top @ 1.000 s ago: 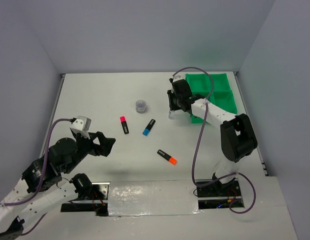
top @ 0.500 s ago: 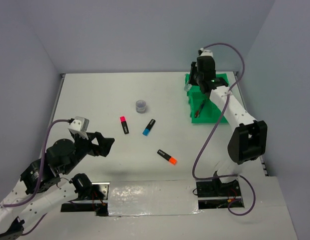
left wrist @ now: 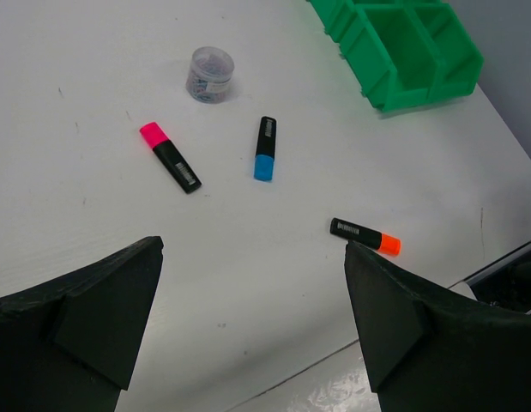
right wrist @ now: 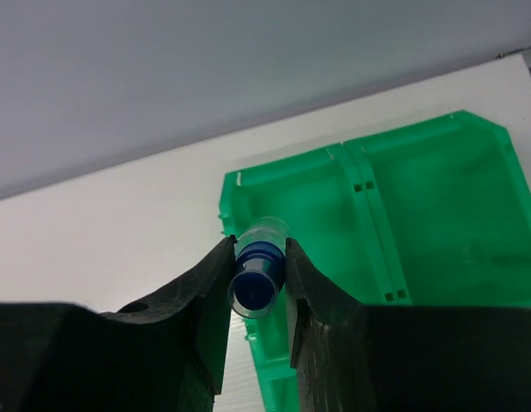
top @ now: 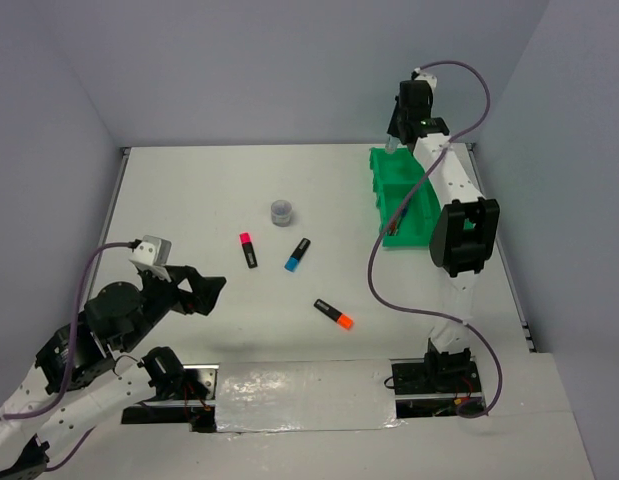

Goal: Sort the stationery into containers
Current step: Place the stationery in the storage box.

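The blue-capped clear bottle (right wrist: 258,279) already hangs above the open section, so next I should lower my right gripper into the green tray's far section (right wrist: 312,223) and let go of the bottle.
The green tray (top: 393,188) (right wrist: 437,197) (left wrist: 411,51) sits at the far right of the table. My right gripper (top: 396,140) (right wrist: 259,249) hangs high over the tray's far-left compartment, shut on the blue-capped clear bottle (right wrist: 258,279), cap end toward the camera. On the table lie the pink highlighter (top: 249,249) (left wrist: 170,155), the blue highlighter (top: 297,254) (left wrist: 264,148) and the orange highlighter (top: 333,314) (left wrist: 365,236). The round greyish tub (top: 281,211) (left wrist: 209,74) stands beyond them. My left gripper (top: 204,290) (left wrist: 252,245) is open and empty, near-left of the highlighters.
The right arm stretches over the tray and hides part of it in the top view. Grey walls close the table at the back and both sides. A shiny metal strip (top: 299,390) runs along the near edge between the arm bases.
My right gripper has carried the bottle up from the table left of the tray to high above the tray's far-left part. The left arm has barely shifted.
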Tool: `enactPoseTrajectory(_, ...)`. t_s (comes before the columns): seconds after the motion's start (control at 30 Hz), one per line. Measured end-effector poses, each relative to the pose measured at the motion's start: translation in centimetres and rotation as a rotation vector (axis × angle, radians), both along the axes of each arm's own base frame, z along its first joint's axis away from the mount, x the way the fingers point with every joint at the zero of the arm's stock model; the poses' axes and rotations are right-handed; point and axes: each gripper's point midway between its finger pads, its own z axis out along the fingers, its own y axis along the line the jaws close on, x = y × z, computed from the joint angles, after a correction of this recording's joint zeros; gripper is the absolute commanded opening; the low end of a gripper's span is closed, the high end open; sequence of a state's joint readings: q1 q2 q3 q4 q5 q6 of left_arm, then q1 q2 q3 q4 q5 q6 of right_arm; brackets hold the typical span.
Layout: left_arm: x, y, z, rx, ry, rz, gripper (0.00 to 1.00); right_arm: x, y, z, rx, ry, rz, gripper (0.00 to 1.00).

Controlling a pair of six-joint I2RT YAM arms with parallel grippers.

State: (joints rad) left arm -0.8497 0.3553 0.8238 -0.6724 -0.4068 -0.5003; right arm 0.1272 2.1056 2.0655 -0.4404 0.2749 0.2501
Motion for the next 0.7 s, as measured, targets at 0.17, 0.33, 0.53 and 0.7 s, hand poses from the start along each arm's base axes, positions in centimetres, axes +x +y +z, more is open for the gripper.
enactPoseTrajectory(0.17, -0.3, 0.3, 0.5, -0.022, -0.018, -0.002, 0.99, 0.0, -0.6, -3.9, -0.013, 0.099, -0.01, 0.0)
enactPoseTrajectory(0.33, -0.5, 0.3, 0.7, -0.033, -0.027, -0.011, 0.99, 0.0, -1.2, -5.0, -0.016, 0.123, -0.016, 0.01)
enactPoseTrajectory(0.53, -0.6, 0.3, 0.7, -0.033, -0.027, -0.015, 0.99, 0.4, -1.3, -8.4, -0.012, 0.183, -0.005, 0.06)
enactPoseTrajectory(0.7, -0.7, 0.2, 0.7, -0.034, -0.026, -0.021, 0.99, 0.6, -1.6, -11.9, -0.013, 0.243, 0.002, 0.11)
